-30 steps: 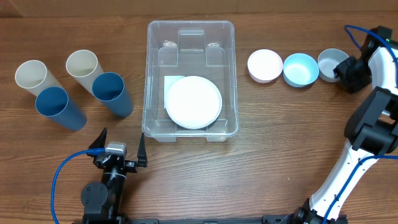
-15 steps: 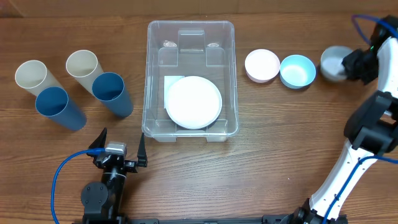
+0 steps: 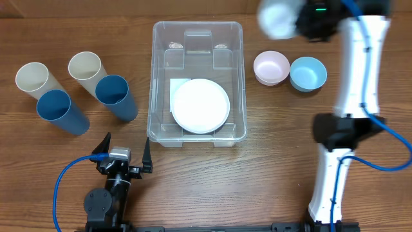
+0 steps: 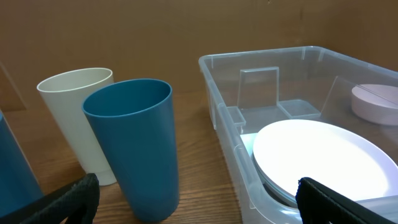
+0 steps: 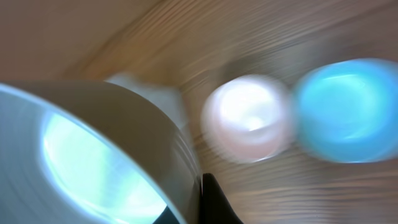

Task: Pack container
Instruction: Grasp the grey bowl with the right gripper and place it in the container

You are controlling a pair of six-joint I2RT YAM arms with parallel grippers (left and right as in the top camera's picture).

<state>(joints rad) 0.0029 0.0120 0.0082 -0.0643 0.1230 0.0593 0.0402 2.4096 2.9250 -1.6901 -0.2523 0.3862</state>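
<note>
The container's base (image 3: 215,59) is bare behind the plate (image 3: 200,106), so my right gripper will next carry the grey bowl to the left in the overhead view and lower it there.
The clear container (image 3: 156,77) stands mid-table with a white plate (image 3: 200,106) lying on its base. A grey bowl (image 3: 278,17), blurred by motion, hangs in the air at the back just right of the container, and my right gripper (image 3: 301,19) is shut on its rim. In the right wrist view the bowl (image 5: 93,155) fills the left side, with one dark finger (image 5: 214,202) pressed against its wall. My left gripper (image 3: 122,161) rests open at the front left; its view shows the container (image 4: 217,87) and the plate (image 4: 317,155).
A pink bowl (image 3: 271,67) and a blue bowl (image 3: 308,73) sit side by side right of the container. Two cream cups (image 3: 32,77) (image 3: 85,66) and two blue cups (image 3: 55,106) (image 3: 114,93) stand at the left. The right arm's white links rise along the right side.
My right gripper closed on the grey bowl at the far right, lifted it and swung it left toward the container's back corner. The pink and blue bowls shifted slightly left. The left arm stayed still.
</note>
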